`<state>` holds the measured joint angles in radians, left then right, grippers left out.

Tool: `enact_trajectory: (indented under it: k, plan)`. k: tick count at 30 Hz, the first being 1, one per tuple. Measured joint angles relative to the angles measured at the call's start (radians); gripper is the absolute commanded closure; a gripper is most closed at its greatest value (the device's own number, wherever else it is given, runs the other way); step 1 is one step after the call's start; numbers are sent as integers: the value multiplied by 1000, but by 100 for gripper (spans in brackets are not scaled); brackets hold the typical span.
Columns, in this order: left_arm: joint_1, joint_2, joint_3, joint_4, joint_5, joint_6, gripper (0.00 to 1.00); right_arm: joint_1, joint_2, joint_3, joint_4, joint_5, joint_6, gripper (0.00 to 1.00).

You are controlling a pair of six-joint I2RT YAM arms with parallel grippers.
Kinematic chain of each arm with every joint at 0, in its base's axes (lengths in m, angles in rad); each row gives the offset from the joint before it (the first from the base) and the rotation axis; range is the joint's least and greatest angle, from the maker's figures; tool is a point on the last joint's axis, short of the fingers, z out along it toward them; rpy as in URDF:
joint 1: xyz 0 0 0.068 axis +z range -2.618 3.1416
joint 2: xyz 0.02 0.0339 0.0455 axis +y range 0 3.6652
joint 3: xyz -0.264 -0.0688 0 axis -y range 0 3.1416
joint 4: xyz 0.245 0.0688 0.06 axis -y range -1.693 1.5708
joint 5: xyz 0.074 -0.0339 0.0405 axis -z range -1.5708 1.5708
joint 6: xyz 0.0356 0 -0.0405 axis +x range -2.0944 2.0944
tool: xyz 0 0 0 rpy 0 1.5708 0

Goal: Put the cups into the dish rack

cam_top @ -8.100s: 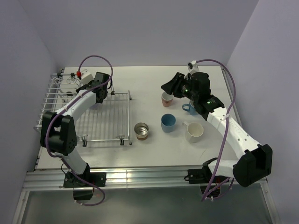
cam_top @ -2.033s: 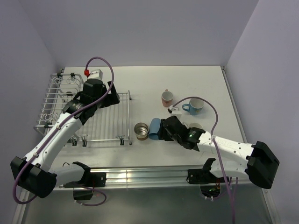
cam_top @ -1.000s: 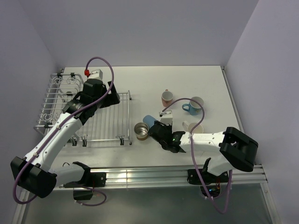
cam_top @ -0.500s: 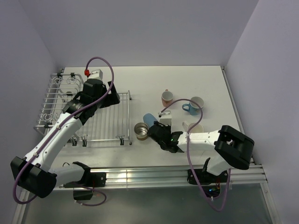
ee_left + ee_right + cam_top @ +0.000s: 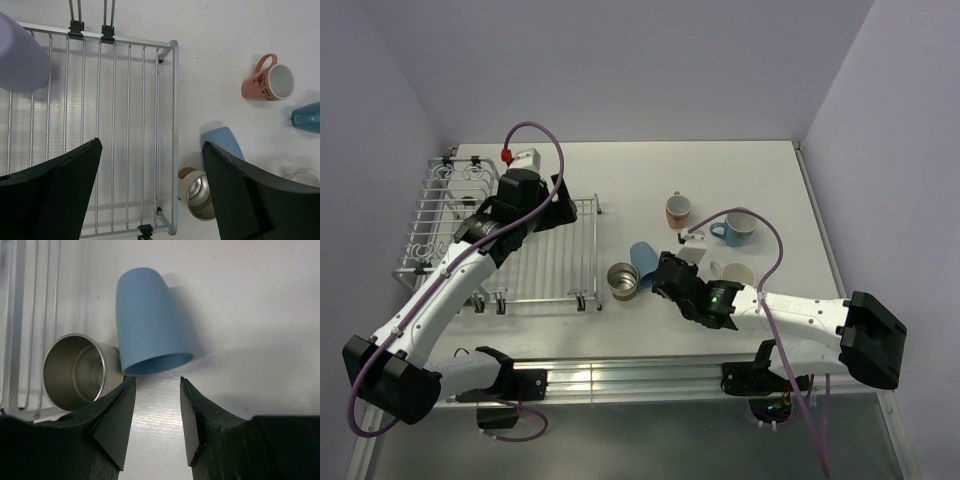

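Note:
My right gripper should next lower onto the mid-blue cup's rim by the steel cup, one finger entering the mid-blue cup's opening, since it faces the spread fingers.
The mid-blue cup (image 5: 150,325) lies on its side on the table, its mouth towards my right gripper (image 5: 157,383), which is open and empty just short of the rim. The steel cup (image 5: 75,371) stands against it, next to the dish rack (image 5: 430,215). My left gripper (image 5: 151,145) hangs wide open and empty above the rack's bars (image 5: 173,125). The lavender cup (image 5: 20,60) sits in the rack. The salmon-pink mug (image 5: 677,210), the light blue mug (image 5: 735,228) and the cream-white mug (image 5: 737,274) stand on the table to the right.
The rack's raised right rim (image 5: 15,315) runs close beside the steel cup. The right arm's purple cable (image 5: 760,230) loops over the mugs. Walls close in the table at the back and on both sides.
Eight seconds ago the mid-blue cup stood upright; it now lies on its side by the steel cup. The gripper has backed off and the right forearm swung right. The left arm is still.

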<state>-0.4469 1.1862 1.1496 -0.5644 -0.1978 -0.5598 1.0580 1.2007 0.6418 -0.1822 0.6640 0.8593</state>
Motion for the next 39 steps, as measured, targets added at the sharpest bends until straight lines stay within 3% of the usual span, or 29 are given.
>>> enact_trajectory:
  k: [9,24,39]
  plan:
    - [0,0,0,0,3,0,11,0,6,1,40,-137,125,46]
    - [0,0,0,0,3,0,11,-70,51,-109,251,-240,296,43]
    - [0,0,0,0,3,3,11,-125,63,-184,438,-286,330,43]
